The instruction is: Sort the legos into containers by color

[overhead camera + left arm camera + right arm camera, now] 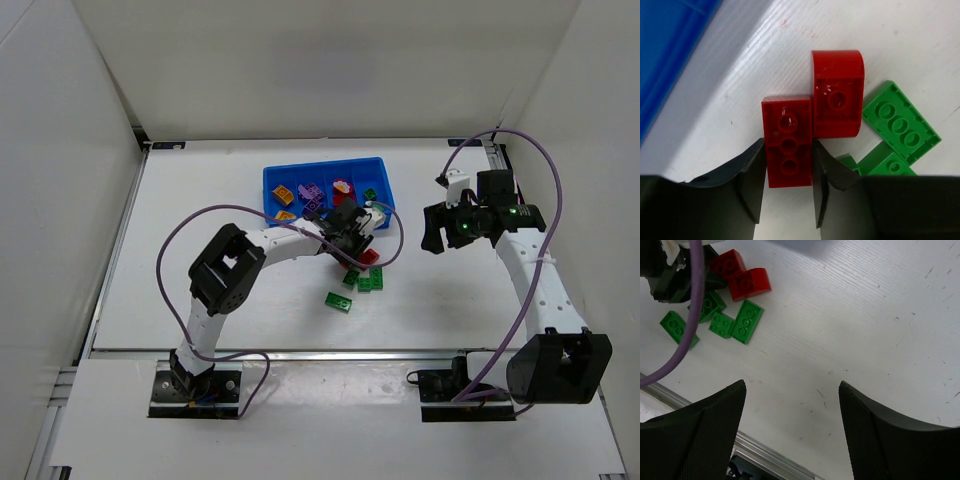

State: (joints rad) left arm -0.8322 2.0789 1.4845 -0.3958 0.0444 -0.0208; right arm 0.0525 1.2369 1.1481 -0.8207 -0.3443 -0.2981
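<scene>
My left gripper raises the red brick away from my base over the blue tray next, then lowers it into the tray's section between purple and green (343,190).
My left gripper (352,240) is low over the table just in front of the blue tray (268,185). In the left wrist view it (787,145) is shut on a red three-hole brick (788,120) that lies on the table, a finger against each long side. A rounded red brick (836,95) touches it, with green bricks (900,122) beside. The tray holds orange (282,192), purple (312,190), red (342,186) and green (370,194) bricks in separate compartments. My right gripper (432,232) hangs open and empty over bare table (792,390).
Loose green bricks lie in front of the tray (339,301) (371,279); they also show in the right wrist view (747,320). The left arm's purple cable (690,305) loops near the pile. A metal rail (770,455) runs along the table's front edge.
</scene>
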